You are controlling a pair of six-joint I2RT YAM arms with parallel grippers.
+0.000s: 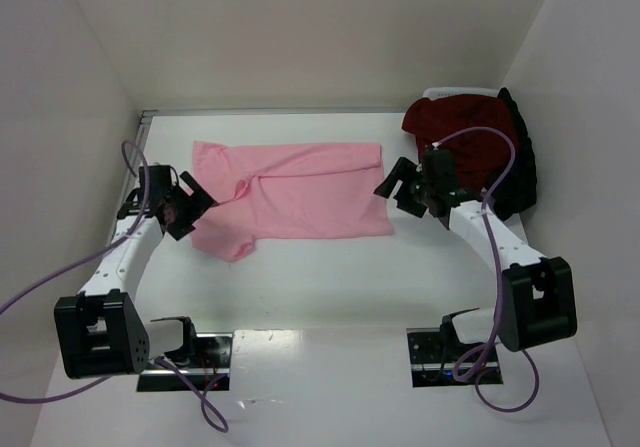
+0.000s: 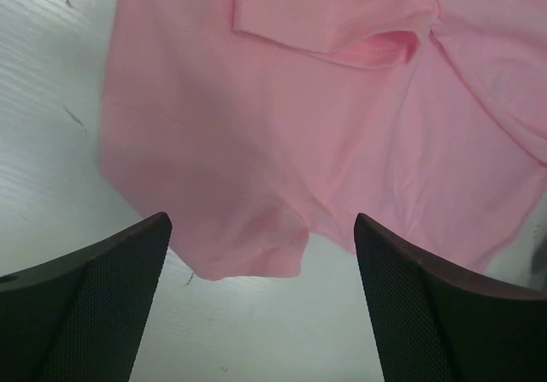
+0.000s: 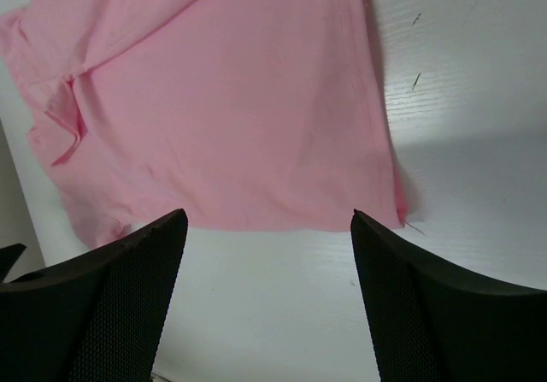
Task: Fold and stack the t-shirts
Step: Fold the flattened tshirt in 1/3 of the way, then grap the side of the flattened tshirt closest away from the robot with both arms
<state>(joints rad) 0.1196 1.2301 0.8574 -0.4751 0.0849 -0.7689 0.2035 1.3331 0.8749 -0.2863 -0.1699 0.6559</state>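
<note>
My left gripper draws back and down with a turn onto the sleeve's near edge [image 1: 210,253] [image 2: 238,274] next, below it toward my base, since this sleeve sticks out.
A light pink t-shirt [image 1: 295,192] lies folded lengthwise on the white table, one sleeve sticking out at its near left. At its left end hovers my left gripper [image 1: 190,207], open and empty; its wrist view has the pink sleeve [image 2: 256,245] just beyond the fingers [image 2: 111,305]. My right gripper [image 1: 403,185] is open at the shirt's right edge, and the pink hem [image 3: 256,143] lies past its fingers [image 3: 427,314]. A dark red t-shirt [image 1: 465,137] sits heaped on a black one [image 1: 525,167] at the back right.
White walls close in the table at the left, back and right. The heap of dark shirts rests on a white bin [image 1: 450,95] in the back right corner. Purple cables [image 1: 130,157] loop off both arms.
</note>
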